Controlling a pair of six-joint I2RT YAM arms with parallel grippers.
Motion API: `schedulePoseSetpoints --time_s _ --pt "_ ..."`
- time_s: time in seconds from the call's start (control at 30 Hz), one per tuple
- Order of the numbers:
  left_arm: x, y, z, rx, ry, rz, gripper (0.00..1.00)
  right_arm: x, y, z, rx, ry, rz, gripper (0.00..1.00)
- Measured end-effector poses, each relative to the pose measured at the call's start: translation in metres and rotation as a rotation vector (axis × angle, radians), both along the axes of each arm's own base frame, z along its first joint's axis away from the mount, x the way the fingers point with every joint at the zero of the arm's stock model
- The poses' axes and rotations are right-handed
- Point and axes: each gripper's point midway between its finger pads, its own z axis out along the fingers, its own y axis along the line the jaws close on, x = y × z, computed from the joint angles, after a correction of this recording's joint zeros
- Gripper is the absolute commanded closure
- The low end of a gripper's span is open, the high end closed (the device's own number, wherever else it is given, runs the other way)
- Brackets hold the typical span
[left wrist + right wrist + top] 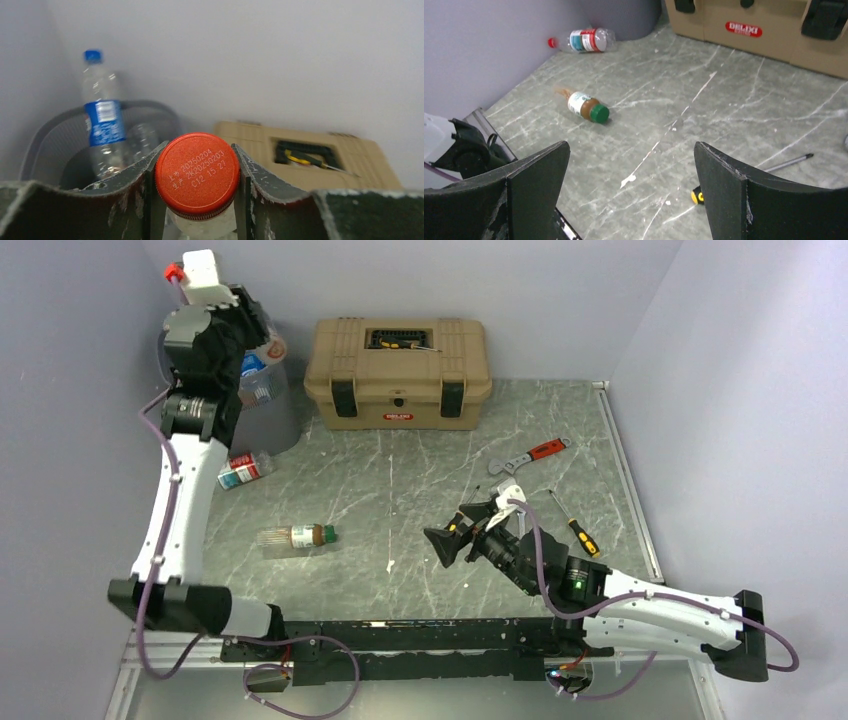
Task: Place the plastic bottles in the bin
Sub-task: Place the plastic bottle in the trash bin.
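I need to move my left gripper down and to its left in the wrist view next and let go of the bottle with the red cap inside the bin's opening [258, 356] [95, 155], which is that way.
My left gripper [192, 278] is raised high at the back left, over the bin [268, 418]. It is shut on the neck of a clear bottle with a red cap [197, 173], the jaws [197, 200] pressing both sides. The grey mesh bin [50, 142] holds a blue-labelled bottle [103, 127] and other clear ones. A red-and-white-labelled bottle [243, 470] lies on the table by the bin, also in the right wrist view [585, 40]. A green-capped bottle [296, 536] lies mid-left [585, 106]. My right gripper [458, 537] is open and empty [631, 185] low over the table.
A tan toolbox [398, 373] stands at the back beside the bin [754, 27]. A red-handled wrench [530, 457] and a yellow-and-black screwdriver [576, 527] lie right of centre. Another screwdriver handle [696, 195] lies under my right fingers. Walls close off the left, back and right.
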Motion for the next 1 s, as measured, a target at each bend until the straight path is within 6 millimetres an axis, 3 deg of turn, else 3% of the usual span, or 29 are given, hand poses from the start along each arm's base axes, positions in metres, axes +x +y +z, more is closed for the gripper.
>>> schedulePoseSetpoints --time_s 0.07,0.17,0.4,0.5,0.6,0.8,1.0 --pt "0.024 0.031 -0.020 -0.030 0.032 0.090 1.00 -0.002 -0.001 -0.011 -0.007 0.028 0.001 0.00" --pt "0.049 0.062 -0.041 -0.068 0.043 0.175 1.00 -0.006 -0.004 -0.025 -0.003 0.057 0.009 0.00" --pt "0.077 0.128 -0.035 -0.116 -0.075 0.300 1.00 -0.011 -0.010 -0.044 -0.008 0.087 0.017 0.00" --pt "0.094 0.150 -0.041 -0.113 -0.088 0.331 1.00 -0.012 -0.012 -0.044 -0.001 0.085 0.018 0.00" --pt "0.114 0.153 -0.063 -0.112 -0.065 0.303 1.00 -0.013 -0.015 -0.049 0.004 0.088 0.018 0.00" --pt "0.153 0.139 -0.123 -0.138 0.006 0.158 1.00 -0.014 -0.017 -0.071 -0.030 0.111 0.016 0.00" --pt "0.171 0.129 -0.161 -0.159 0.084 0.083 1.00 -0.013 -0.017 -0.076 -0.046 0.114 0.010 0.00"
